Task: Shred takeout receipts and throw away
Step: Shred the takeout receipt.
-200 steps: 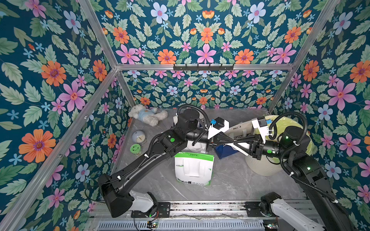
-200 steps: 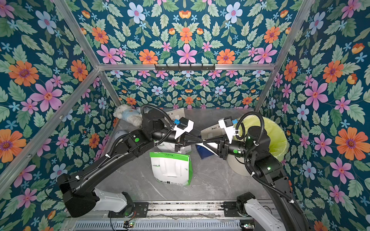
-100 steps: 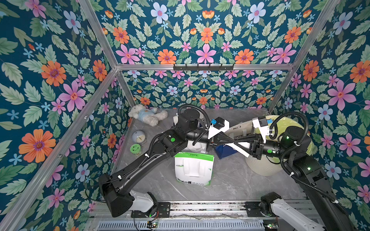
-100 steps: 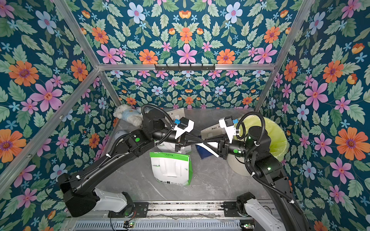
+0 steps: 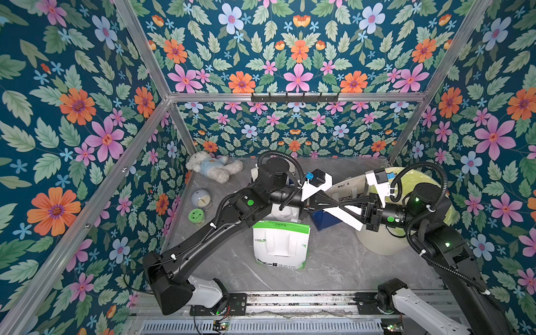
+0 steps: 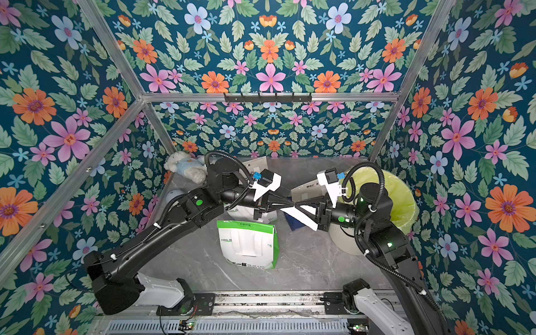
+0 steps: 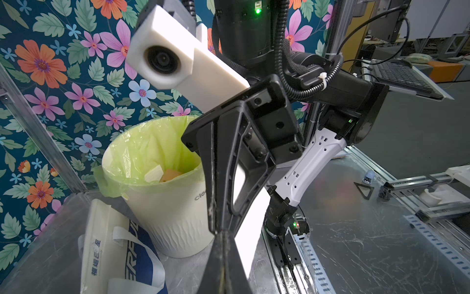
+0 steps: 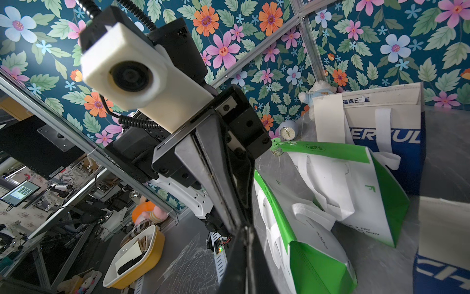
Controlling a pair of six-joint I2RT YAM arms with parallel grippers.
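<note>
Scraps lie inside the bin, so my right gripper next leaves the left gripper's side, tips down over the lime liner's opening (image 6: 398, 195) and releases the paper.
One takeout receipt (image 5: 348, 219), a plain white sheet, hangs in mid-air between my two arms in both top views (image 6: 301, 219). My left gripper (image 5: 336, 206) and right gripper (image 5: 345, 206) meet tip to tip, each shut on the sheet's upper edge. The rest of the sheet slopes down under the right gripper. In the left wrist view the left gripper (image 7: 222, 235) is pinched shut with the receipt (image 7: 248, 229) beside it. In the right wrist view the right gripper (image 8: 245, 230) is also shut; the paper barely shows there. No other receipts can be told.
A white bin (image 5: 377, 243) with a lime liner stands just right of the grippers, scraps inside. A white-and-green bag (image 5: 280, 243) stands below them. A white-and-blue bag (image 8: 381, 127) is behind, another lies by the bin (image 7: 122, 249). A teddy (image 5: 213, 168), clock (image 5: 200, 198) and jar (image 5: 196, 216) sit at the left.
The right gripper's jaws have closed fully on the receipt. Both arms and the sheet have stayed almost where they were.
</note>
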